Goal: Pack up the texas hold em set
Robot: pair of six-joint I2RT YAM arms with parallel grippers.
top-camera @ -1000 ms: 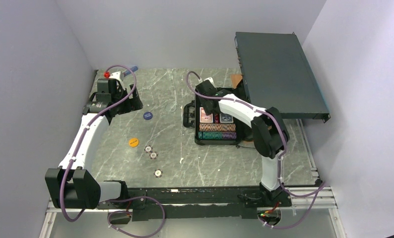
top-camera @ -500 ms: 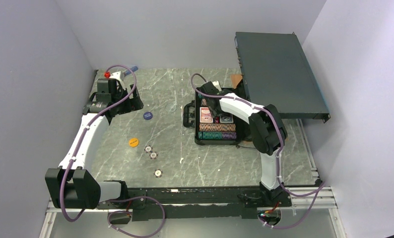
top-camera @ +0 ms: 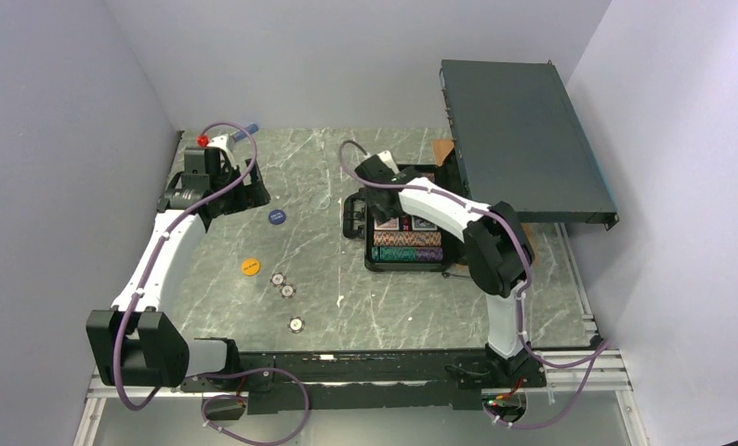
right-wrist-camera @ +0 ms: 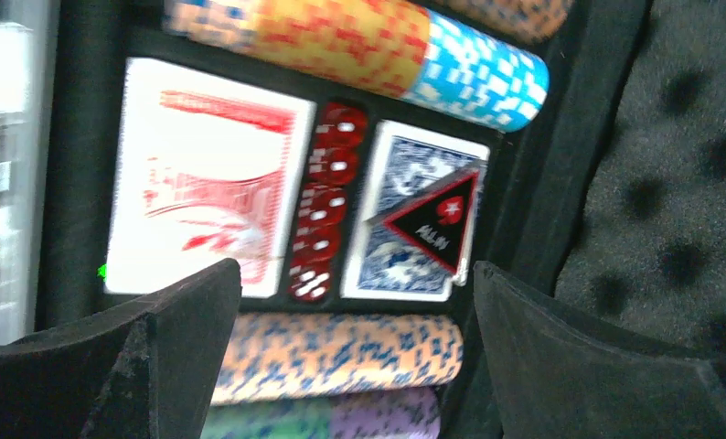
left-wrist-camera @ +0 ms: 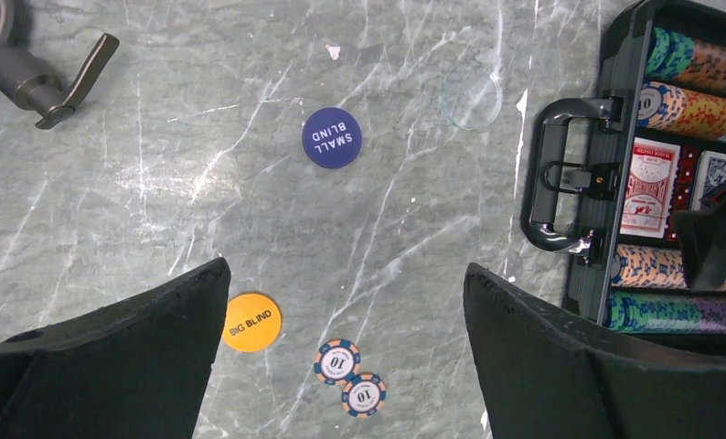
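Observation:
Next, my left gripper moves back and down onto the orange BIG BLIND button [top-camera: 251, 267] to close around its rim. The button lies loose outside the open case [top-camera: 402, 268].
The texas hold em set's dark case [top-camera: 402, 268] lies open at mid-table with its handle [top-camera: 354, 216] to the left. Inside are a red deck [right-wrist-camera: 208, 178], red dice [right-wrist-camera: 327, 197] and a blue deck [right-wrist-camera: 405, 265]. A black triangular marker [right-wrist-camera: 432, 219] rests on the blue deck, between rows of striped chips [right-wrist-camera: 341, 352]. My right gripper [right-wrist-camera: 357, 270] hovers open over the case, holding nothing. My left gripper [left-wrist-camera: 346, 274] is open high above the table. Below it lie a blue SMALL BLIND button [left-wrist-camera: 332, 138], an orange BIG BIND-labelled "BIG BLIND" button [left-wrist-camera: 250, 321] and two loose chips [left-wrist-camera: 336, 361].
A third loose chip [top-camera: 296, 324] lies nearer the arm bases. A clear disc [left-wrist-camera: 470, 96] sits left of the case handle. A large flat dark box [top-camera: 523, 135] stands at the back right. A red-and-blue screwdriver [top-camera: 218, 138] lies at the back left.
My right gripper has opened over the case, and its wrist has shifted a little left. The black triangular marker now lies on the blue deck. The left arm has barely moved.

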